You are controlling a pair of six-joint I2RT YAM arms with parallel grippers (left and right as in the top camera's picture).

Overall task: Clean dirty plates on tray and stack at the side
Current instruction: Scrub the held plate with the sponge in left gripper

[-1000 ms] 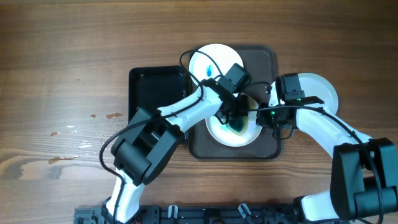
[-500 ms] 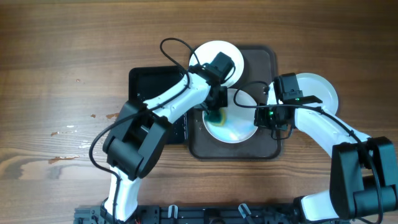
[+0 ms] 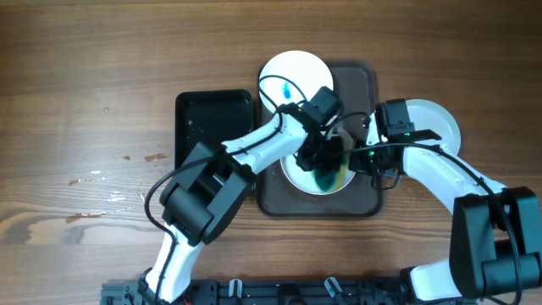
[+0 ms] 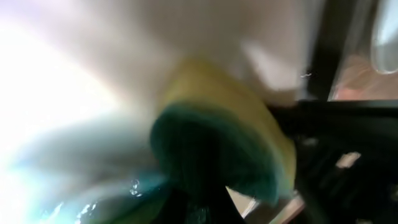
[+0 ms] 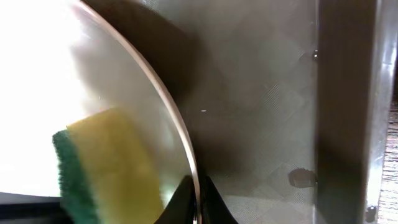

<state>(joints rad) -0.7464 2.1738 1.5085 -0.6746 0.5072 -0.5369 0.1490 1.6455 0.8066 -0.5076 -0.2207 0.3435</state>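
Note:
I need to lift my left gripper off the plate next and carry it left in the overhead view. I will then let go of the sponge onto the black tray (image 3: 215, 129), which is empty.
The dark brown tray (image 3: 360, 202) lies at the table's middle. A white plate (image 3: 298, 176) rests on it. My left gripper (image 3: 326, 165) is shut on a yellow and green sponge (image 4: 217, 149) pressed on this plate's centre (image 4: 74, 81), with blue-green wetness beside it. My right gripper (image 3: 360, 158) is shut on this plate's right rim (image 5: 186, 149), and the sponge shows in the right wrist view (image 5: 106, 162). A second plate (image 3: 292, 72) with a blue smear overhangs the tray's far left corner. A plain white plate (image 3: 436, 119) lies on the table right of the tray.
A smaller glossy black tray (image 3: 212, 127) lies just left of the brown tray, under my left arm. The brown tray's textured floor (image 5: 261, 93) and raised rim show right of the held plate. Bare wooden table surrounds everything.
My left gripper swept the sponge from the plate's centre to its left edge and back to the centre-right. My right gripper kept hold of the rim without moving.

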